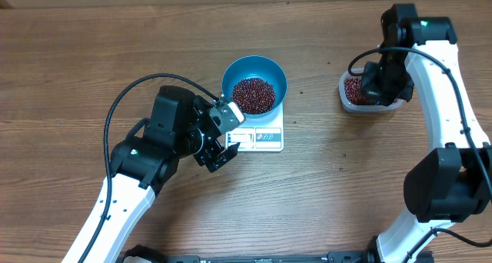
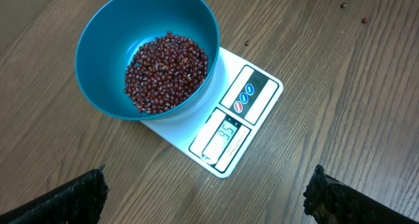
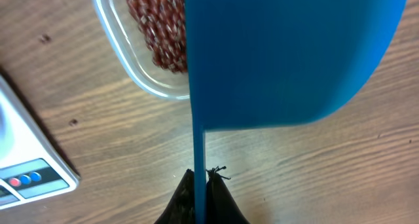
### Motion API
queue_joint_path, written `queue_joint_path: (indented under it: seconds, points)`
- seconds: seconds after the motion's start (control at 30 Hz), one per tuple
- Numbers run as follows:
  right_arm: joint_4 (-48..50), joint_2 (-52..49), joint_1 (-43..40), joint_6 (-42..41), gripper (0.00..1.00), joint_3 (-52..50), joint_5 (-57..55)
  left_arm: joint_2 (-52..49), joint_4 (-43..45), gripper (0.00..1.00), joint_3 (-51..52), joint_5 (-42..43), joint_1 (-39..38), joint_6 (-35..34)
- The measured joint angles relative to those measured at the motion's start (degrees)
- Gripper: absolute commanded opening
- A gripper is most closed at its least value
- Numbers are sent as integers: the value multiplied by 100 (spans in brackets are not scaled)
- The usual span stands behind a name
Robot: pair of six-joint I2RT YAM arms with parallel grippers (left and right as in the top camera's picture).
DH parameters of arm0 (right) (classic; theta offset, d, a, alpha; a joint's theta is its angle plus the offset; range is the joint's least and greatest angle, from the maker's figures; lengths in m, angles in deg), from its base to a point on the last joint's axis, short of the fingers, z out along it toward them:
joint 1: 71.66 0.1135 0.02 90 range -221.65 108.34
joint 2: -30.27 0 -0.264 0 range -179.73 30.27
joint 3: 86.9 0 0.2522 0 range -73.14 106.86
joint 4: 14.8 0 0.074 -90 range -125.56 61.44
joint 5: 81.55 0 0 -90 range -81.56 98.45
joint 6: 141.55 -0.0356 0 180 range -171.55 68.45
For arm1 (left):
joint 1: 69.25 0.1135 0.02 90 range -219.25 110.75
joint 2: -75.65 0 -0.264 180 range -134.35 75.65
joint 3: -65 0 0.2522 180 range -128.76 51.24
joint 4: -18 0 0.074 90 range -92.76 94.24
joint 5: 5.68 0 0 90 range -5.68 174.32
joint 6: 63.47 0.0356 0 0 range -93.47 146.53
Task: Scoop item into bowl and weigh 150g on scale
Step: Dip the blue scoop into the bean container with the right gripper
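The beans in the clear tub [image 1: 355, 103] [image 3: 160, 27] are below my right gripper, so next my right gripper will lower the still-raised blue scoop onto them and let go of the thin handle.
The blue bowl [image 1: 254, 71] stands on the white scale [image 1: 265, 137] and holds a heap of dark red-brown beans [image 1: 253, 95]. Seen from the left wrist, the bowl [image 2: 98, 67] with its beans [image 2: 167, 70] covers the far part of the scale [image 2: 258, 96]. My left gripper [image 1: 227, 136] hovers open at the scale's left front, fingers wide apart [image 2: 206, 198], with only bare wood between them. Over the clear tub [image 1: 355, 103] of beans, my right gripper [image 1: 378, 84] is shut on the thin handle of a blue scoop [image 3: 288, 47], fingertips [image 3: 198, 185] pinching it.
The tub's rim [image 3: 108, 47] and its beans [image 3: 157, 27] lie partly under the scoop. A corner of the scale [image 3: 33, 178] shows at the left of the right wrist view. Stray beans [image 1: 329, 62] dot the wooden table [image 1: 77, 63].
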Motion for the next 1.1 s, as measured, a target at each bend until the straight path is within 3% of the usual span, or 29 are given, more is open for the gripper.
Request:
queue_joint_path:
  seconds: [1.1]
  points:
    - [697, 0, 0, 0, 4, -769, 15, 0, 0, 100, 0, 0, 0, 0]
